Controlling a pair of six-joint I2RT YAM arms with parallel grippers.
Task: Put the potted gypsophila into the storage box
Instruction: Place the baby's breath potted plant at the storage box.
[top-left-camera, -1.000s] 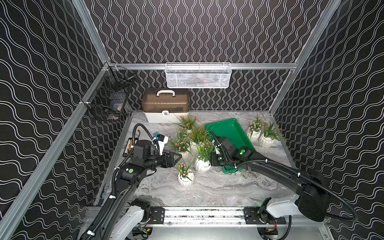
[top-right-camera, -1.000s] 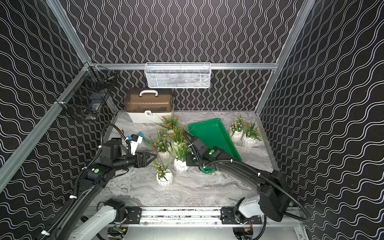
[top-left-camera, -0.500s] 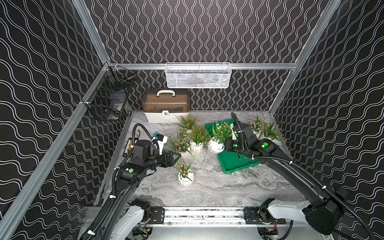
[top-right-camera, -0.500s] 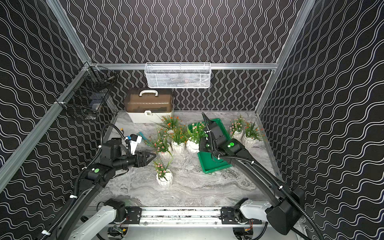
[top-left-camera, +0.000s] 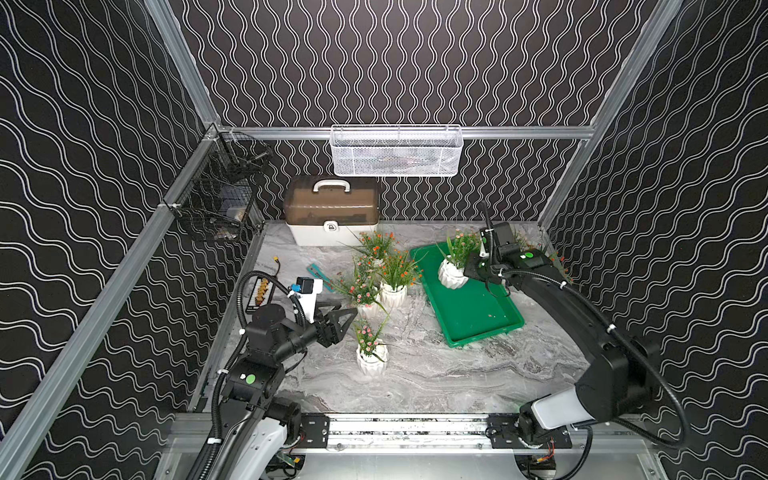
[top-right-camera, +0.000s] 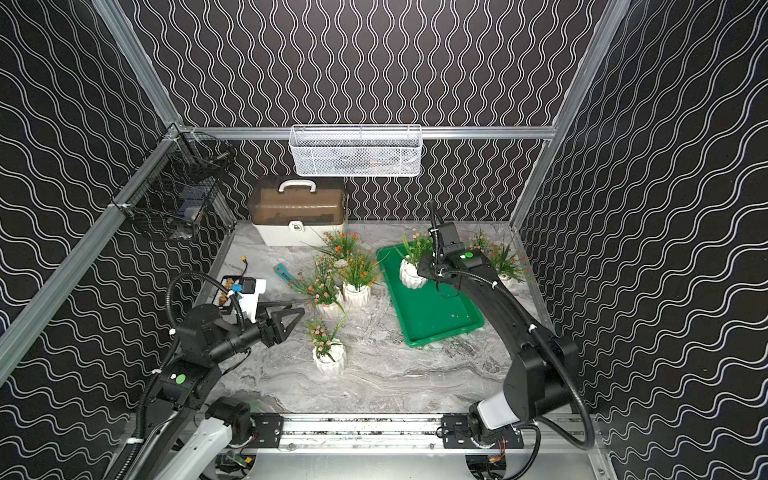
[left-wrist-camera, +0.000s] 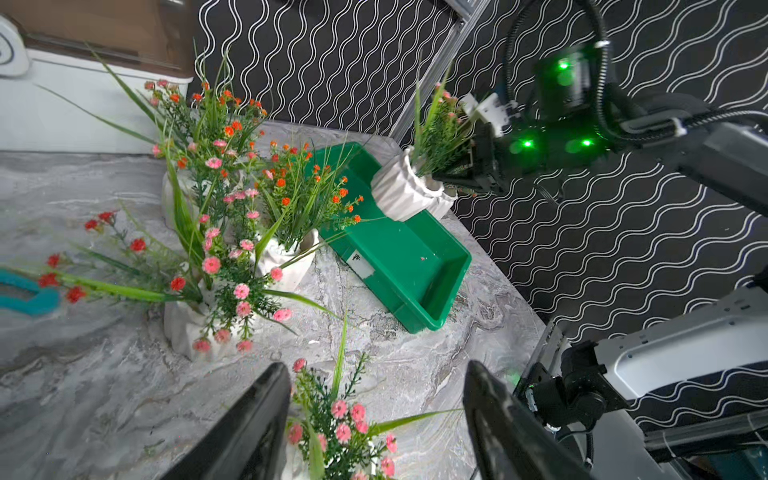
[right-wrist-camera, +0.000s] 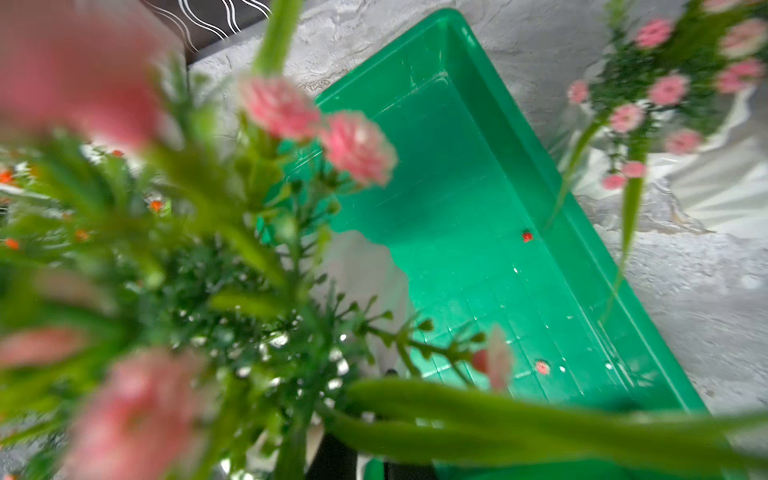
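My right gripper should next lower the potted gypsophila toward the tray's far corner by the cluster (top-left-camera: 432, 269) and release it, as that corner is empty below the hanging pot.
The storage box (top-left-camera: 469, 307) (top-right-camera: 432, 311) (left-wrist-camera: 399, 257) (right-wrist-camera: 478, 208) is a shallow green tray at the right of the marble table. My right gripper (top-left-camera: 471, 268) (top-right-camera: 428, 266) (right-wrist-camera: 365, 461) is shut on a potted gypsophila (top-left-camera: 452, 276) (top-right-camera: 412, 275) (left-wrist-camera: 399, 187), which hangs tilted over the tray's far end. Foliage hides most of its fingers in the right wrist view. My left gripper (top-left-camera: 347, 316) (top-right-camera: 291, 316) (left-wrist-camera: 376, 370) stands open beside the front pot (top-left-camera: 371, 357) (top-right-camera: 328, 359), whose pink flowers (left-wrist-camera: 340, 419) show between its fingers. Three more pots (top-left-camera: 392, 291) cluster mid-table.
Two more pots (top-right-camera: 503, 266) stand behind my right arm near the right wall. At the back are a white case with a brown lid (top-left-camera: 332, 216) and a white wire basket (top-left-camera: 395, 151). A black wire basket (top-left-camera: 216, 199) hangs on the left wall. A teal tool (top-left-camera: 320, 276) lies left of the cluster.
My right arm has carried its pot from the middle of the table rightwards and back, to over the tray's far end. The left arm has drawn back a little towards the front left, jaws open.
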